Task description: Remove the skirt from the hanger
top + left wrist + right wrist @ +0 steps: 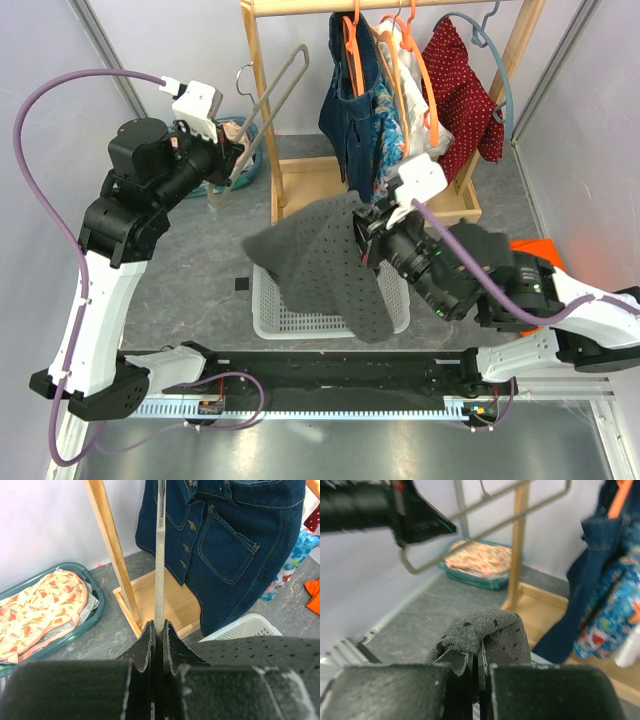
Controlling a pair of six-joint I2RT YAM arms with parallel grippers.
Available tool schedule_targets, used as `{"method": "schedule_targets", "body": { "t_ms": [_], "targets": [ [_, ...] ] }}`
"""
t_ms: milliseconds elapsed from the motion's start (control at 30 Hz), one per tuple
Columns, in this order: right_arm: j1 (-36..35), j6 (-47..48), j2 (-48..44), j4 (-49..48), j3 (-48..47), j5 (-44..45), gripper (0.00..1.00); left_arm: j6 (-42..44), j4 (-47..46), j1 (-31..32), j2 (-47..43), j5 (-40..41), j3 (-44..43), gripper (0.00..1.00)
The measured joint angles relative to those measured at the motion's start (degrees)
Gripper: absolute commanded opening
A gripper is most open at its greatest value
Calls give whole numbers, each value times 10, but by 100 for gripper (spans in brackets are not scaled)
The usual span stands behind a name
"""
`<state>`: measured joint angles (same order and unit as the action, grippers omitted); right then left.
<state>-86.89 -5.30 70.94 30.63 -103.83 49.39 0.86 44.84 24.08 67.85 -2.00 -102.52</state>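
The left gripper carries the hanger outward to the rack's bare bar end (274, 7) next, farther outward. It seats the hanger's hook there and releases it, since the skirt (320, 265) is off.
The grey wire hanger (272, 98) is bare and tilted, held up at the left of the rack. My left gripper (236, 160) is shut on its upper bar, the one with the hook, which runs straight up from the jaws in the left wrist view. The skirt (320, 265), dark grey felt with small black dots, hangs apart from the hanger over the white basket (268, 312). My right gripper (368, 232) is shut on the skirt's upper edge, and the cloth bunches over the fingertips (470, 630). In the right wrist view the hanger (485, 527) crosses the top.
A wooden rack (262, 110) stands behind, hung with a denim garment (352, 95), a floral one and a red dotted one (462, 90) on orange and blue hangers. A green tub (95, 592) of floral cloth lies at back left. An orange item (535, 250) lies at right.
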Motion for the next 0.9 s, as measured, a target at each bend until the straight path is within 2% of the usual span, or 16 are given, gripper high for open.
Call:
{"method": "schedule_targets", "body": {
  "t_ms": [133,333,433,667,900],
  "targets": [
    [20,-30,-18,7,87,37,0,0,0,0,1,-1,0,2],
    [141,-109,-11,55,187,13,0,0,0,0,4,-1,0,2],
    [177,-139,0,73,214,-6,0,0,0,0,4,-1,0,2],
    [218,-173,66,61,233,-40,0,0,0,0,16,-1,-19,2],
    [224,-220,149,10,342,-128,0,0,2,0,89,8,-116,2]
  ]
}}
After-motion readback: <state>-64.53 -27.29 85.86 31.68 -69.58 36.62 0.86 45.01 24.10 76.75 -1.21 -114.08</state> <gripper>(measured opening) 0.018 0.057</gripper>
